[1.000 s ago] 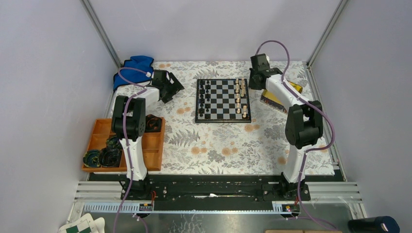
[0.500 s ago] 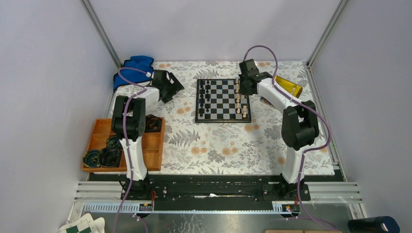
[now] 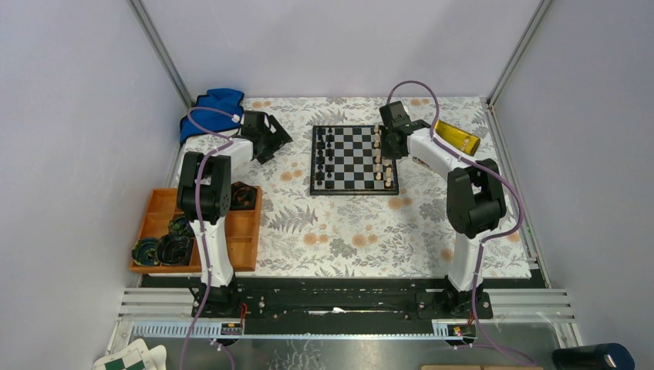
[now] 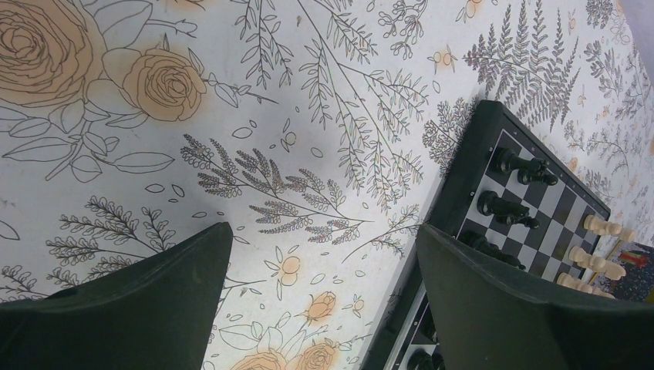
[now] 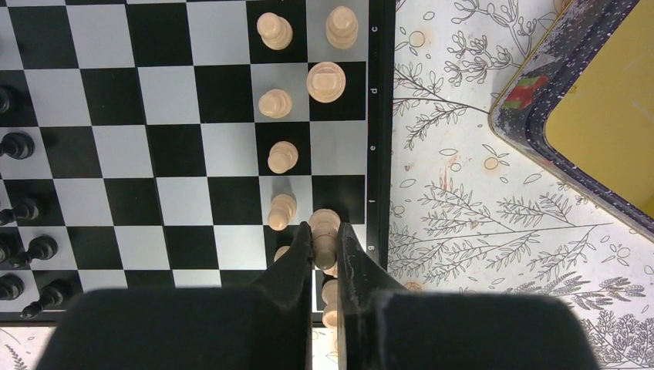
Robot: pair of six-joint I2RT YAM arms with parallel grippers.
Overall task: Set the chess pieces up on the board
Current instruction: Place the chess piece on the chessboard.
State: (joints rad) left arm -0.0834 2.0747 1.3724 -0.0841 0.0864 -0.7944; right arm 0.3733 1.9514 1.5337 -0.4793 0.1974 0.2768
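My right gripper lowers the pale piece onto the dark outer square marked f (image 3: 388, 169) (image 5: 338, 199) next, which stands empty, and then opens.
The board (image 3: 354, 158) lies at the back middle of the floral cloth. Black chess pieces (image 3: 327, 154) stand along its left side and pale ones (image 3: 380, 154) along its right. My right gripper (image 3: 387, 143) hangs over the board's right edge. In the right wrist view that gripper (image 5: 325, 229) is shut on a pale chess piece (image 5: 325, 223), above the outer row near the border, with other pale pieces (image 5: 281, 158) beside it. My left gripper (image 3: 279, 139) stays left of the board, open (image 4: 324, 231) over bare cloth with nothing between its fingers.
A gold tin (image 3: 456, 137) lies just right of the board, its rim (image 5: 540, 116) close to my right gripper. A blue cloth (image 3: 212, 106) sits at the back left. An orange tray (image 3: 243, 231) with dark items stands by the left arm's base.
My right arm has swung left from just beside the board to the board's right edge, still shut on the pale piece. The left arm has not moved.
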